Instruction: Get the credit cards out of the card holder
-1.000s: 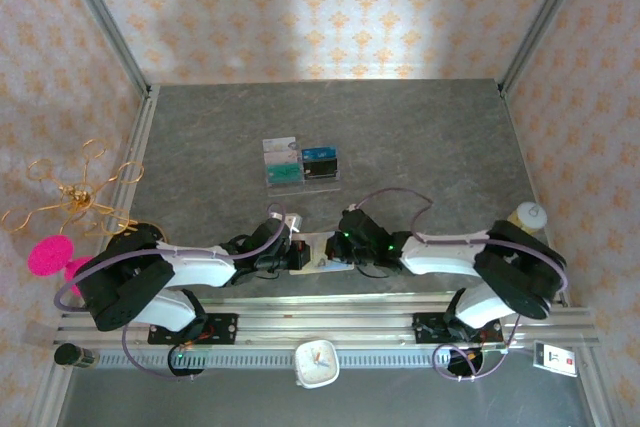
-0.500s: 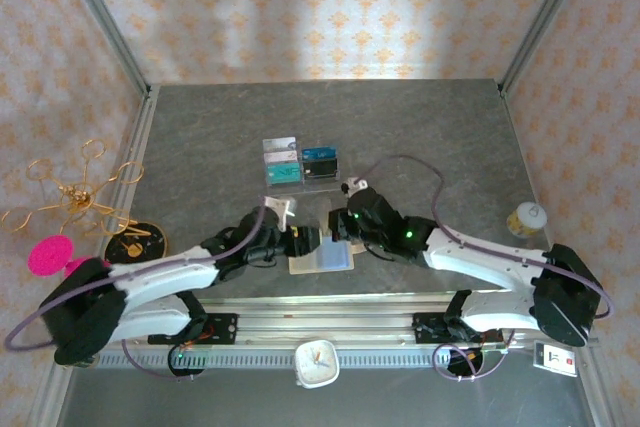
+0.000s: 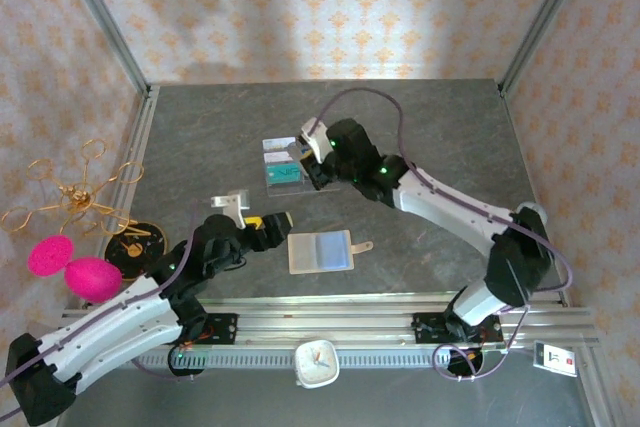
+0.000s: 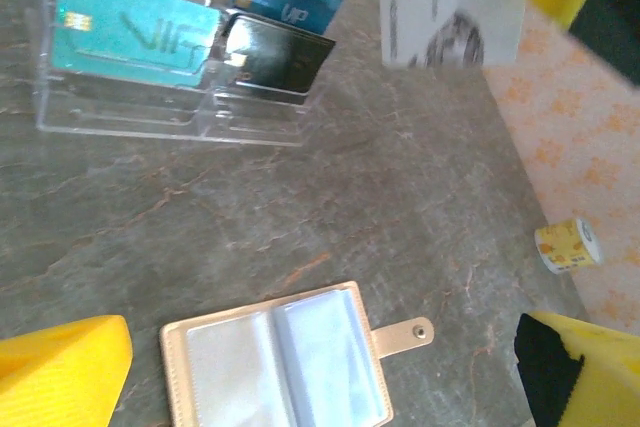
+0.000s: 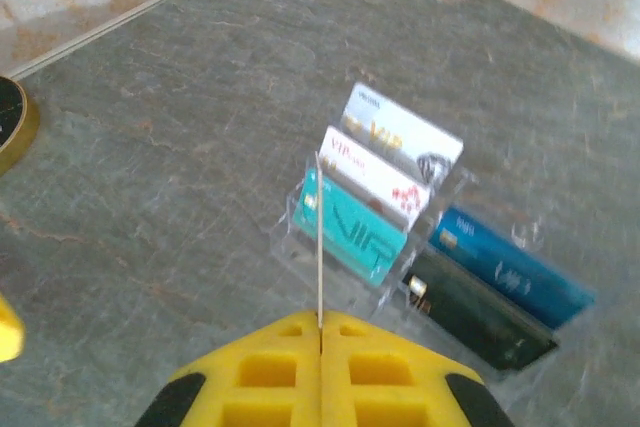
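The held card stands at an angle to the pale card at the tray's far end. The right gripper turns outward next, then moves down to it and releases.
The beige card holder lies open and flat on the table, blue-grey sleeves up and snap tab to the right; it also lies below the left wrist camera. My left gripper is open up and to the left of it, touching nothing, with the holder in view between its spread yellow fingers. My right gripper is shut on a thin pale credit card, seen edge-on, held over the clear tray. In the tray stand a teal card, a white card and a blue card.
The clear tray sits mid-table, far from the arm bases. A black round dish, pink balls and a gold wire ornament are at the left edge. A small yellow-white roll stands at the right. A clock rests on the front rail.
My left gripper opened and drew back to the left, away from the card holder. My right gripper carried a card from the holder out to the tray. The holder now lies flat and open.
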`<action>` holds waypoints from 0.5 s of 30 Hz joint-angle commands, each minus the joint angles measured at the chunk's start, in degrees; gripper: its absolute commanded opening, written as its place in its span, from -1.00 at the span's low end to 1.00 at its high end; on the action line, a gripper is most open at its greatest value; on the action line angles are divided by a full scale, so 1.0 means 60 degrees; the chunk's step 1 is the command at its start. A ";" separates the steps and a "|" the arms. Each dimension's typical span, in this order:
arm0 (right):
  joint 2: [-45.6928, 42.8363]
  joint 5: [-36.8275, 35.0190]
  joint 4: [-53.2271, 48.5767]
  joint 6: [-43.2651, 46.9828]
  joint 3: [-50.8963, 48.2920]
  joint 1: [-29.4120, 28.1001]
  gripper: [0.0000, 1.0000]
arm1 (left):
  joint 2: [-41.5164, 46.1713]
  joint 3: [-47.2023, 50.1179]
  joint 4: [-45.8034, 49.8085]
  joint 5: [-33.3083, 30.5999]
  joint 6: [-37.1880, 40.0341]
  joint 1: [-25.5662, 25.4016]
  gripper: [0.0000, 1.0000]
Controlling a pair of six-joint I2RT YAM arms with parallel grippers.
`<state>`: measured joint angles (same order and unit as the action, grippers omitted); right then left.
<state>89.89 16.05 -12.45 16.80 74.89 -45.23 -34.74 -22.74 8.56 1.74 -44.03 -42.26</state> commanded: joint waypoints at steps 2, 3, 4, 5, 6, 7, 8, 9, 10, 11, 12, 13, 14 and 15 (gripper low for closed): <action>0.1294 0.1192 -0.1510 0.2105 0.1845 0.0403 -1.00 | 0.0558 0.0180 0.1143 -0.0697 -0.0163 0.0032 0.98; 0.1639 0.1351 -0.1815 0.2403 0.2233 0.0480 -1.00 | 0.0637 0.0152 0.1290 -0.0756 -0.0127 0.0028 0.98; 0.2030 0.1489 -0.2140 0.2702 0.2771 0.0552 -1.00 | 0.0723 0.0094 0.1512 -0.0874 -0.0077 0.0036 0.98; 0.2399 0.1604 -0.2425 0.2955 0.3229 0.0643 -1.00 | 0.0796 0.0004 0.1747 -0.1072 -0.0074 0.0034 0.98; 0.2705 0.1666 -0.2661 0.3204 0.3596 0.0700 -1.00 | 0.0869 -0.0066 0.1969 -0.1215 -0.0086 0.0037 0.98; 0.3035 0.1725 -0.2878 0.3454 0.3972 0.0771 -1.00 | 0.0980 -0.0091 0.2118 -0.1345 -0.0151 0.0038 0.98; 0.3337 0.1821 -0.3060 0.3690 0.4382 0.0839 -1.00 | 0.1100 -0.0071 0.2162 -0.1420 -0.0244 0.0035 0.98; 0.3570 0.1896 -0.3221 0.3879 0.4729 0.0905 -1.00 | 0.1251 -0.0038 0.2146 -0.1456 -0.0319 0.0032 0.99; 0.3868 0.2022 -0.3406 0.4100 0.5109 0.0979 -1.00 | 0.1404 -0.0006 0.2147 -0.1550 -0.0400 0.0028 0.98; 0.4154 0.2147 -0.3556 0.4278 0.5493 0.1040 -1.00 | 0.1567 0.0011 0.2184 -0.1682 -0.0464 0.0033 0.98; 0.4392 0.2208 -0.3683 0.4424 0.5842 0.1085 -1.00 | 0.1695 -0.0003 0.2230 -0.1827 -0.0508 0.0030 0.99; 0.4672 0.2280 -0.3882 0.4634 0.6244 0.1129 -1.00 | 0.1831 -0.0031 0.2290 -0.1990 -0.0540 0.0035 0.99; 0.4967 0.2298 -0.4067 0.4798 0.6681 0.1155 -1.00 | 0.1973 -0.0085 0.2347 -0.2117 -0.0542 0.0037 0.98; 0.5218 0.2348 -0.4214 0.4936 0.7026 0.1192 -1.00 | 0.2080 -0.0124 0.2378 -0.2218 -0.0530 0.0037 0.99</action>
<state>118.96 27.55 -32.60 40.95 111.85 -38.50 -24.10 -22.28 20.27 -7.35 -46.26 -42.26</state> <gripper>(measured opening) 0.041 0.993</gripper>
